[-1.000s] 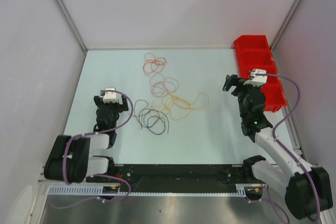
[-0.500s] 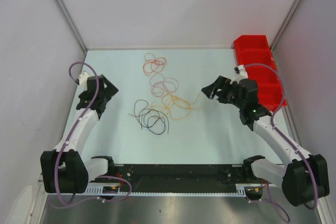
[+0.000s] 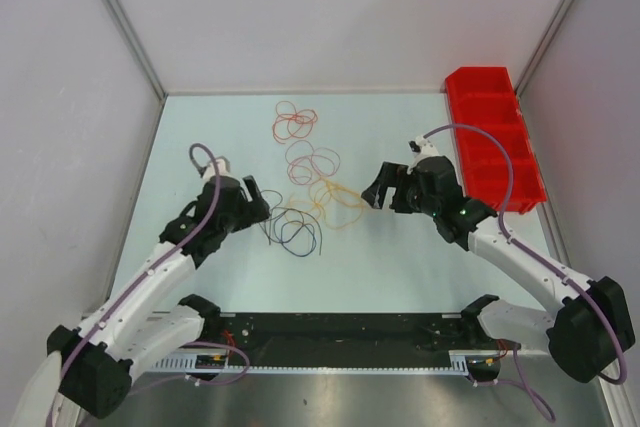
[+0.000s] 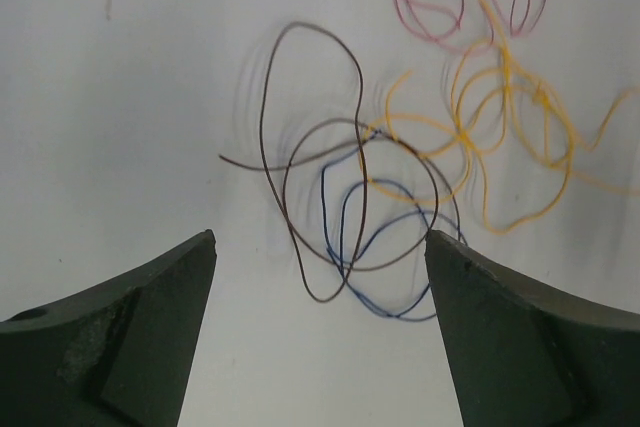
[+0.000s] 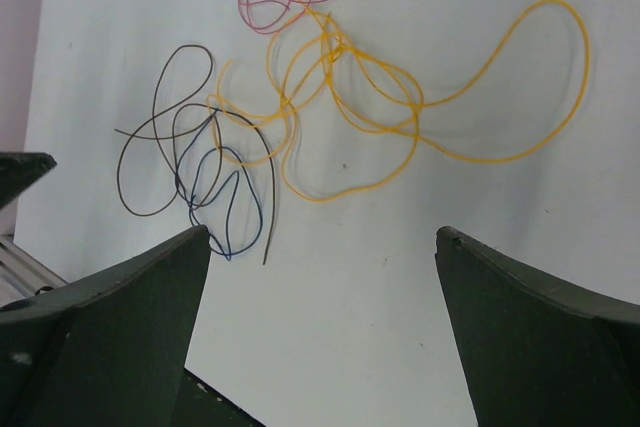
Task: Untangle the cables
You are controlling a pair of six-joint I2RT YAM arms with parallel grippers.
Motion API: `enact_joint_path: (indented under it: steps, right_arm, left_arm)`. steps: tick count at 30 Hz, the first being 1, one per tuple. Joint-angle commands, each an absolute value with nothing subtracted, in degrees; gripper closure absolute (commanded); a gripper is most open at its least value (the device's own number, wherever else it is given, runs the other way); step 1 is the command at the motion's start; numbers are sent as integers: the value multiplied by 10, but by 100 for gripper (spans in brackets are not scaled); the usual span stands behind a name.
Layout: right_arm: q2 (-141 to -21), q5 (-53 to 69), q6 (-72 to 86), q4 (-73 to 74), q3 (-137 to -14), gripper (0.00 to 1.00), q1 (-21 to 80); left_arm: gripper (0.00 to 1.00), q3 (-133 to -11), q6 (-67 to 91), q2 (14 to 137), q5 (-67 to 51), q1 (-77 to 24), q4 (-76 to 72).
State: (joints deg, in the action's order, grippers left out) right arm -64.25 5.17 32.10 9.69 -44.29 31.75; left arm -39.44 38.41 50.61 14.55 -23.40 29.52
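The robot's left gripper will next lower its open fingers over the near bend of the brown cable and close, since that bend lies below it, clear of the parts of the blue cable.
Five thin cables lie in loops on the pale table. The red cable (image 3: 295,125) is farthest back and the pinkish cable (image 3: 310,159) is in front of it. The orange-yellow cable (image 3: 345,202) overlaps the dark brown and blue cables (image 3: 290,227). My left gripper (image 3: 258,205) is open and empty just left of the dark loops. Its wrist view shows the brown cable (image 4: 262,107) and blue cable (image 4: 324,207) ahead of the gripper (image 4: 320,239). My right gripper (image 3: 378,190) is open and empty at the orange cable's right end. Its wrist view shows the orange loops (image 5: 470,157) ahead of the gripper (image 5: 322,235).
A red bin (image 3: 495,137) with compartments stands at the table's right edge, behind the right arm. White walls enclose the table on the left, back and right. The arm bases and a black rail (image 3: 330,332) sit at the near edge.
The left arm has swung from the left wall rightward and down to the dark cables. The right gripper has moved left to the orange cable's end. The cables have not moved.
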Motion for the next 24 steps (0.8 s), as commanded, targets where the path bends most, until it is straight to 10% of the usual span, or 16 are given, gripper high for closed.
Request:
enact_joint_path:
  steps: [1, 12, 15, 18, 24]
  right_arm:
    - [-638, 21, 315, 118, -457, 0, 321]
    - [-629, 4, 305, 162, -457, 1, 321]
    - [-628, 0, 303, 166, -456, 1, 321]
    - [-626, 1, 304, 168, -457, 1, 321]
    - [-611, 3, 312, 164, -457, 1, 321]
  left_arm:
    - [10, -396, 381, 542, 201, -300, 336]
    - [32, -398, 360, 663, 191, -332, 271]
    - [50, -417, 354, 707, 188, -333, 266]
    - [100, -463, 340, 740, 187, -335, 287]
    - [100, -795, 281, 687, 305, -385, 474]
